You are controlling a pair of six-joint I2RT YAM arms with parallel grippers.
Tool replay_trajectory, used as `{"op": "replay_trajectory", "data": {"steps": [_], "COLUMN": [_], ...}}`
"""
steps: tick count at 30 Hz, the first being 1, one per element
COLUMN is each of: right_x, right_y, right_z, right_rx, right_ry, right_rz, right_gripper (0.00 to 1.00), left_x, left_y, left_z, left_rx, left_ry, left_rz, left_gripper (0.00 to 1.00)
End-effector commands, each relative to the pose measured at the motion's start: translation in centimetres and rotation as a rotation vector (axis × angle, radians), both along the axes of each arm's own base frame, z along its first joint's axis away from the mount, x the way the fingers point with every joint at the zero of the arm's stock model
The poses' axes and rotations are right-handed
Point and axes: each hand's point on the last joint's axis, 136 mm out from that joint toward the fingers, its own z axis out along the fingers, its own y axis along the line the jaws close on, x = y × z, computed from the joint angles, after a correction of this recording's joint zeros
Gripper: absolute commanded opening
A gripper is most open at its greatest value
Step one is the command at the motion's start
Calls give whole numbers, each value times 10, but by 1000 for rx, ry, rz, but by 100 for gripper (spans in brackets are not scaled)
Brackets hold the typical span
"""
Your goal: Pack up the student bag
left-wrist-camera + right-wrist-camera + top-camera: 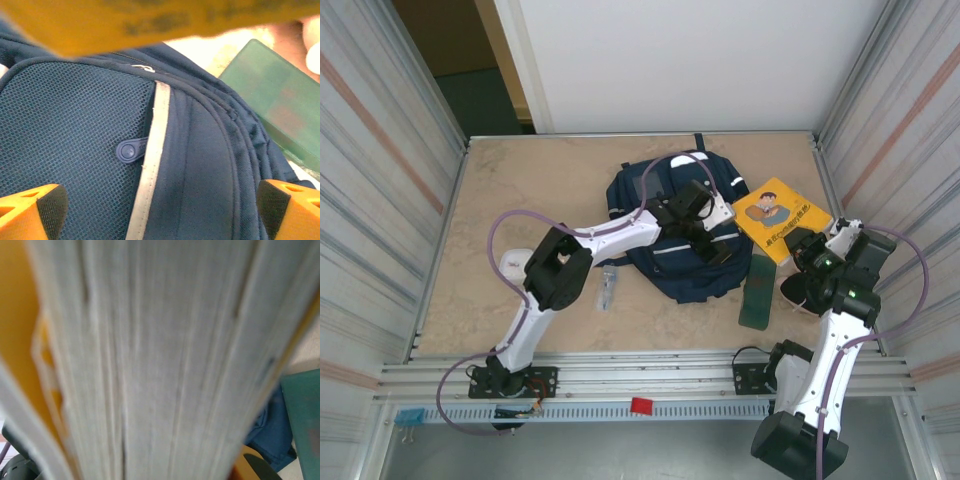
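Note:
The bag's white stripe and piped edge will sit between my left gripper's fingers once I lower it next, and then it will close on the fold.
The student bag (675,235), a navy backpack with white stripes, lies flat in the middle of the table. My left gripper (708,243) hovers open just above its front. In the left wrist view the orange fingertips (30,210) stand wide apart over the bag's mesh pocket (75,130), with a white stripe (152,165) and a zipper pull (129,150) between them. A yellow book (780,215) is held tilted in the air by the bag's right side, and my right gripper (812,248) is shut on its near edge. The book's page edges (160,360) sit right in front of the right wrist camera.
A flat dark green pencil case (757,290) lies right of the bag, near the front (285,100). A small clear bottle (608,290) and a white object (515,262) lie left of the bag. Ribbed metal walls close both sides.

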Motion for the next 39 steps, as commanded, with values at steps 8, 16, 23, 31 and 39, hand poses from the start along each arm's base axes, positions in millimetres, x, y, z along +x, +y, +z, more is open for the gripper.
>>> {"op": "replay_trajectory", "data": {"steps": [8,16,23,31,39], "right_x": [0,-3,-8,-12,-13], "right_y": [-1,-8,-12,-19,-18], "right_z": [23,26,27,18,19], "right_rx": [-35,-66,-104,-126,-135], "right_ry": [-95,-89,-79,-23,-23], "right_rz": [-7,-66,-96,-134,-128], "right_gripper": [0,0,0,0,0], "left_x": [-6,-4,-16,-38,-10], "left_y": [10,20,21,30,46], "left_z": [-38,-54,-37,-30,-44], "left_rx": [134,207,169,173,283], "left_ry": [11,-11,-27,-112,-218], "left_rz": [4,-2,-45,-149,-34], "left_gripper": [98,99,98,98,94]}}
